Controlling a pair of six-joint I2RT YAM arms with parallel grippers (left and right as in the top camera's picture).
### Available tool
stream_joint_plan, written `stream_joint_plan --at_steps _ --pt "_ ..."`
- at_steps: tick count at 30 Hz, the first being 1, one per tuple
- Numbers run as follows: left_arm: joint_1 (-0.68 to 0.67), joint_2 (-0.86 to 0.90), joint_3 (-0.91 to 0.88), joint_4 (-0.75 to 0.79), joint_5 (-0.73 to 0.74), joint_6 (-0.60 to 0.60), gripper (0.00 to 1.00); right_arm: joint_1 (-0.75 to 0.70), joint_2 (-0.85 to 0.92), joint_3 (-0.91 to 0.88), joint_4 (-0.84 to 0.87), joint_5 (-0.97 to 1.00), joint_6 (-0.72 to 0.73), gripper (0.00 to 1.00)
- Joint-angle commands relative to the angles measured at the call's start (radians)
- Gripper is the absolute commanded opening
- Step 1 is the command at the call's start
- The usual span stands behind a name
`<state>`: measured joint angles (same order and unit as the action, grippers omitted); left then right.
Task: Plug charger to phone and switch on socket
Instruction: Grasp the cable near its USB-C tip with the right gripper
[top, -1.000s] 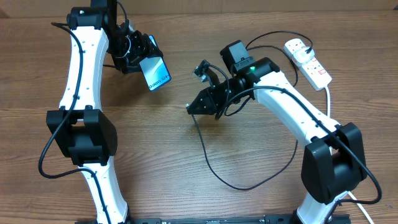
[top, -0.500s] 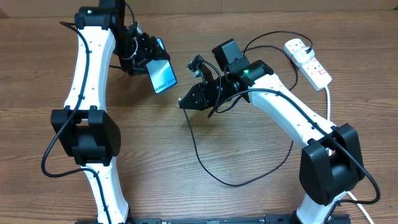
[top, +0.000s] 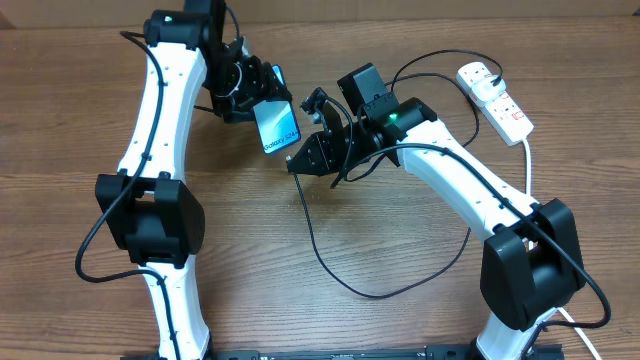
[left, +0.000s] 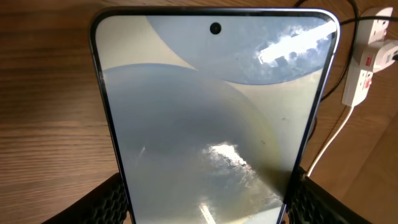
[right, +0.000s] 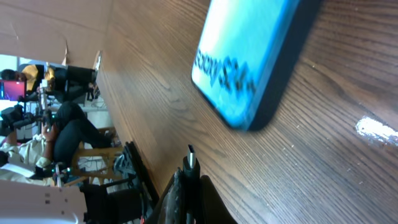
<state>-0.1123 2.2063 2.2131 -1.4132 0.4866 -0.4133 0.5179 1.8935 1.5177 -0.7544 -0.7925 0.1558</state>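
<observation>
Next, my right gripper draws away toward the socket side, lowering and tilting toward the table, since the plug points past the phone's corner.
My left gripper (top: 252, 92) is shut on the phone (top: 276, 126), holding it above the table with its blue face up and the "Galaxy" end toward the right arm. In the left wrist view the phone (left: 211, 112) fills the frame between the fingers. My right gripper (top: 298, 162) is shut on the charger's connector tip (right: 189, 163), whose metal plug sticks out a short way from the gripper's fingers. The black cable (top: 340, 270) loops over the table. The socket (top: 495, 100) lies at the far right.
The socket's thick white cord (top: 527, 160) runs down past the right arm's base. A black lead runs from the socket toward the right arm. The socket also shows in the left wrist view (left: 367, 68). Bare wooden table lies in front of the cable loop.
My left gripper has carried the phone to the right and slightly down, toward the right gripper. My right gripper has moved left and up with the connector, so the two are close.
</observation>
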Motion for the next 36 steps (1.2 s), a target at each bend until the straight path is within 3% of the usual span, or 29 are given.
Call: stream_joint_plan --at_steps 1,28,34,36 --pt "-0.018 -0.002 0.032 0.004 0.034 -0.014 0.04 0.004 -0.012 0.013 0.015 0.032 0.028 0.04" --pt "-0.026 -0.002 0.032 0.001 0.024 -0.013 0.04 0.003 -0.012 0.013 0.015 0.075 0.031 0.04" --pt "-0.034 -0.002 0.017 0.027 -0.206 -0.013 0.04 -0.07 -0.012 0.013 -0.093 0.237 0.081 0.04" --pt "-0.047 -0.002 -0.005 0.047 -0.208 -0.009 0.04 -0.08 -0.012 0.013 -0.097 0.29 0.113 0.04"
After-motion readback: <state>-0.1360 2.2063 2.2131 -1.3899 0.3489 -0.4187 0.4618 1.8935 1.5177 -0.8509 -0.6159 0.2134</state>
